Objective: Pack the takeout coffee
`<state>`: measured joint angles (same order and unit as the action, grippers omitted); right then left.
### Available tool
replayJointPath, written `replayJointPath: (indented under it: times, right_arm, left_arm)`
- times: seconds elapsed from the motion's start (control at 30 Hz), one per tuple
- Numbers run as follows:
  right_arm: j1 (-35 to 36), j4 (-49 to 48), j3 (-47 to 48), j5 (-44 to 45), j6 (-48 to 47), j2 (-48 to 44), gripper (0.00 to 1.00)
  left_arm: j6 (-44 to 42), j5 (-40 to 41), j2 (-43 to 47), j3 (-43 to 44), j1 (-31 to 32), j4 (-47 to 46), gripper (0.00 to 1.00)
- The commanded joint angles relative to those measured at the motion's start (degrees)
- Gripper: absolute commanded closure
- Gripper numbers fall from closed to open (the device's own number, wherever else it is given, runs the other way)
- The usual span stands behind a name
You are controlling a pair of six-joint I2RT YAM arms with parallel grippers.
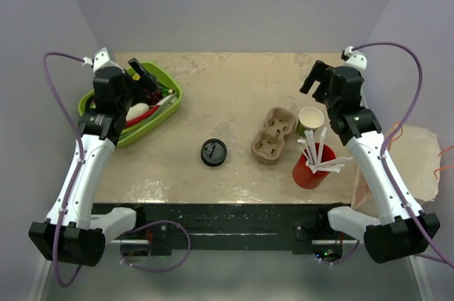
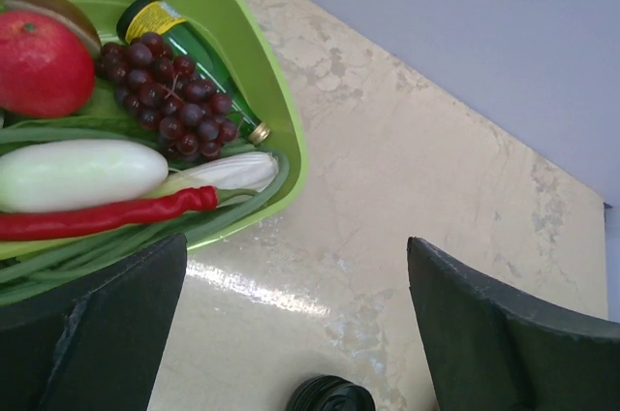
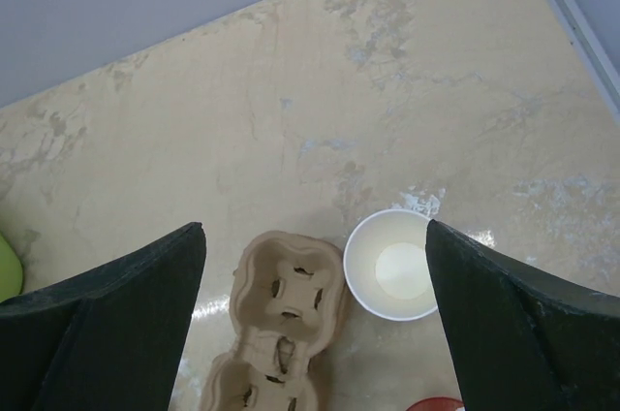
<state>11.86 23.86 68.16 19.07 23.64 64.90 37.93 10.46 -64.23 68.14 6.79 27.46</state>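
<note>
The green cup [image 1: 311, 121] stands below my right gripper, so next I will lower the gripper toward the right in its wrist view, onto the side of the cup's rim that is clear of the carrier.
The takeout coffee is a small green paper cup [image 1: 311, 121] with a pale cream inside, standing upright and uncovered at the right of the table. From the right wrist its open mouth [image 3: 392, 266] shows just right of a brown pulp cup carrier [image 3: 286, 319]. A round black lid [image 1: 213, 152] lies alone mid-table, and its edge shows at the bottom of the left wrist view [image 2: 329, 395]. My right gripper [image 3: 315, 227] hangs open above and behind the cup, holding nothing. Over the green tray's far part my left gripper [image 2: 295, 241] is open and holds nothing.
The green tray [image 1: 174, 95] at the far left holds grapes, a bottle, a red chilli and other produce. A red cup [image 1: 310, 171] with white straws stands in front of the green cup, next to the carrier [image 1: 273, 135]. A brown paper bag with orange handles lies off the table's right edge.
</note>
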Motion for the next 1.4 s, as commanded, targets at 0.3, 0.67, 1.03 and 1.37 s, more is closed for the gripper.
replayJointPath:
  times: [0.3, 0.67, 1.03, 1.37]
  right_arm:
    - [-0.2, 2.6, 3.3, 7.0, 2.1, 1.6, 0.02]
    - [-7.4, 8.9, 6.2, 0.8, 3.4, 9.1, 0.04]
    - [-11.8, 14.7, 8.4, -5.7, 2.0, 21.2, 0.20]
    - [-13.5, 13.6, 1.4, -4.4, 2.1, 20.4, 0.32]
  left_arm:
    - [-1.4, -1.1, 5.1, -3.4, -0.1, -7.4, 0.00]
    - [-1.9, 1.1, 2.4, -4.4, -0.1, -6.3, 0.00]
    - [-2.4, -2.4, -0.4, -2.7, -0.1, -4.7, 0.00]
    - [-2.4, -2.5, -0.5, -2.7, -0.1, -4.8, 0.00]
